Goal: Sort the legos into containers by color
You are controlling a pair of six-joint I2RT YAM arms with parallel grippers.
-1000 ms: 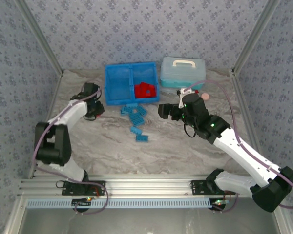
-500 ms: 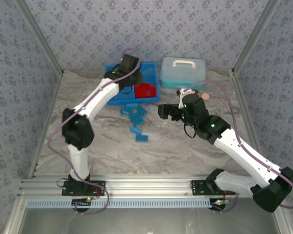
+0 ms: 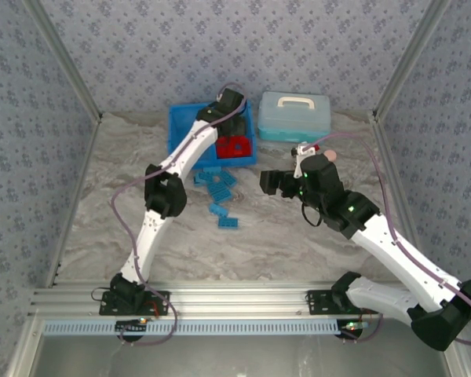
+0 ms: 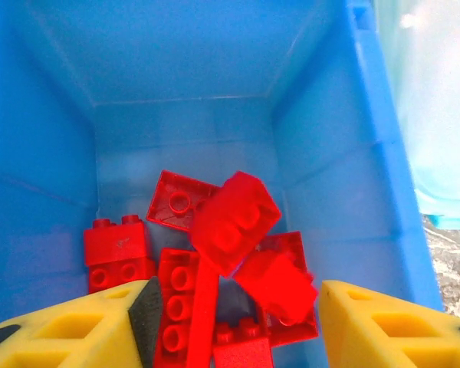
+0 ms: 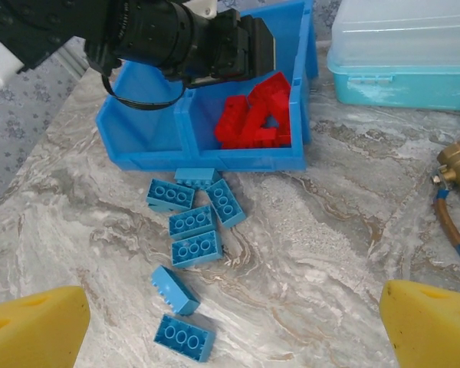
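Observation:
My right gripper needs to turn and move back and down onto the light blue lego nearest my base next, because that lego is below and back from it.
The bright blue tray [image 3: 184, 133] stands at the back of the table. Its right compartment holds several red legos [image 3: 234, 146]. My left gripper [image 3: 232, 118] hangs over that compartment. In the left wrist view my left gripper [image 4: 234, 322] is open, with its yellow fingers [image 4: 69, 330] apart above the red legos [image 4: 234, 222], two of which look blurred. Several light blue legos [image 5: 193, 222] lie on the table in front of the tray [image 5: 215, 159]. My right gripper [image 3: 268, 182] hovers to the right of them. In its wrist view my right gripper [image 5: 234, 330] is wide open and holds nothing.
A pale-blue lidded case [image 3: 294, 115] stands right of the tray. A brass fitting [image 5: 456, 165] lies in front of it on the marble top. The tray's left compartment [image 5: 149, 123] has nothing in it. Patterned walls close the table at the back and sides.
My left arm has swung from the table left of the tray to above the right compartment, and its jaws have parted. My right arm has shifted slightly to the right.

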